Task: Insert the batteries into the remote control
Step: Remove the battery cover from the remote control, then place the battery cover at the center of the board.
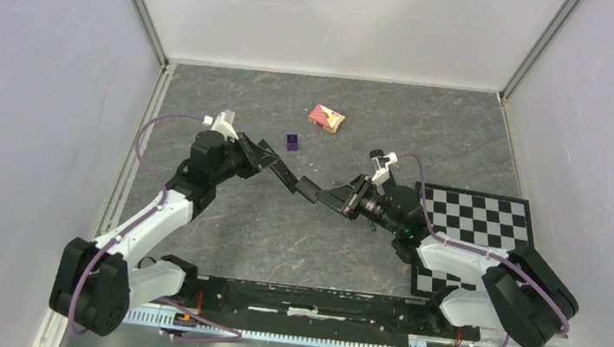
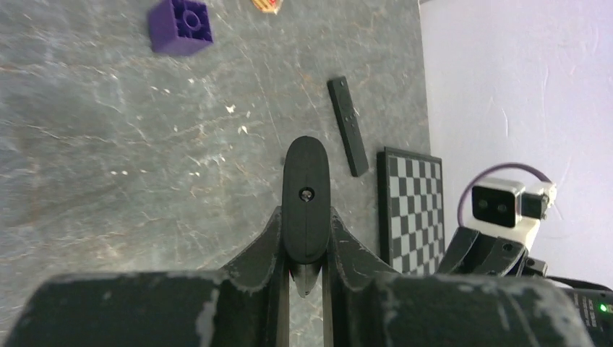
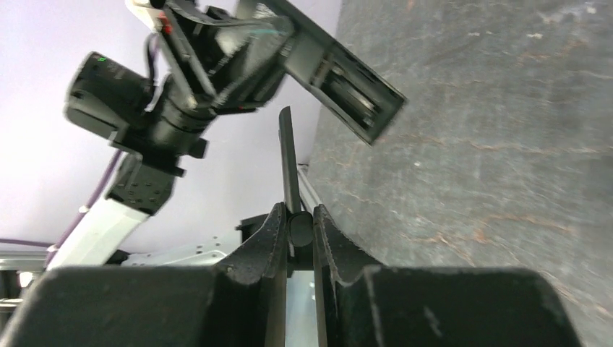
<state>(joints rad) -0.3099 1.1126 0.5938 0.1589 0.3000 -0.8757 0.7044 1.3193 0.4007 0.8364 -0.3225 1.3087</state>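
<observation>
The remote's compartment is open, so I will bring my right gripper back toward the base and down to let go of the thin black piece (image 3: 289,159) on the bare tabletop.
My left gripper (image 1: 272,164) (image 2: 307,217) is shut on the remote control (image 1: 295,184) (image 2: 306,173), a black bar held above the table and pointing at the right arm. The right wrist view shows the remote (image 3: 347,83) with an open greyish compartment near its free end. My right gripper (image 1: 338,196) (image 3: 296,213) is shut on a thin black strip (image 3: 289,159), seen edge-on and standing up out of the jaws just short of the remote's end. A battery is partly in view on the table by my right gripper.
A second slim black bar (image 2: 348,126) lies flat on the table beside the checkerboard mat (image 1: 473,219) (image 2: 412,210). A purple cube (image 1: 291,143) (image 2: 181,25) and a red-and-white box (image 1: 325,119) lie farther back. Walls close in left, right and behind.
</observation>
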